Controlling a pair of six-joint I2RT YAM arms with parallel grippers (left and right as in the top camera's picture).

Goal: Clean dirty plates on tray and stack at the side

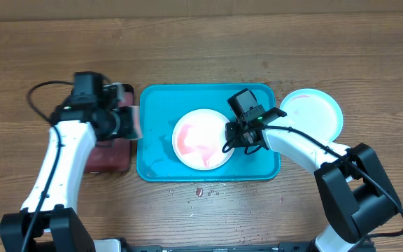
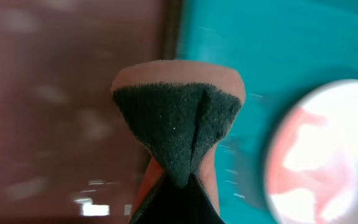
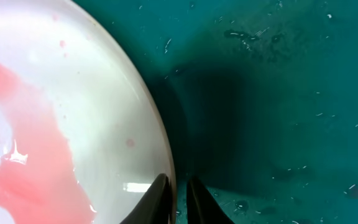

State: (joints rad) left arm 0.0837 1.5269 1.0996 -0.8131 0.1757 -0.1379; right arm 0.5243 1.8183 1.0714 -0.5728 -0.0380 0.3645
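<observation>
The sponge [image 2: 179, 124] still hangs by the turquoise tray's edge. It goes left in the overhead view and down into the dark pinkish tray [image 2: 61, 112] next, where my left gripper releases it.
A white-rimmed plate [image 1: 201, 138] with pink-red smears lies in the turquoise tray [image 1: 156, 105]. My right gripper [image 1: 231, 133] is shut on this plate's right rim; in the right wrist view its fingers [image 3: 176, 193] pinch the rim of the plate [image 3: 55, 112], one inside and one outside. A light blue-rimmed plate [image 1: 312, 113] sits on the table right of the tray. My left gripper [image 1: 130, 120] is shut on a sponge [image 2: 179, 124] with a dark teal face, held over the tray's left edge [image 2: 229, 37]. The yellow-green plate is out of view.
A dark pinkish tray [image 1: 109, 155] lies left of the turquoise tray, under my left arm; it also shows in the left wrist view [image 2: 61, 93]. Small red specks [image 1: 200, 190] lie on the wooden table in front of the tray. Water drops dot the tray floor [image 3: 278, 93].
</observation>
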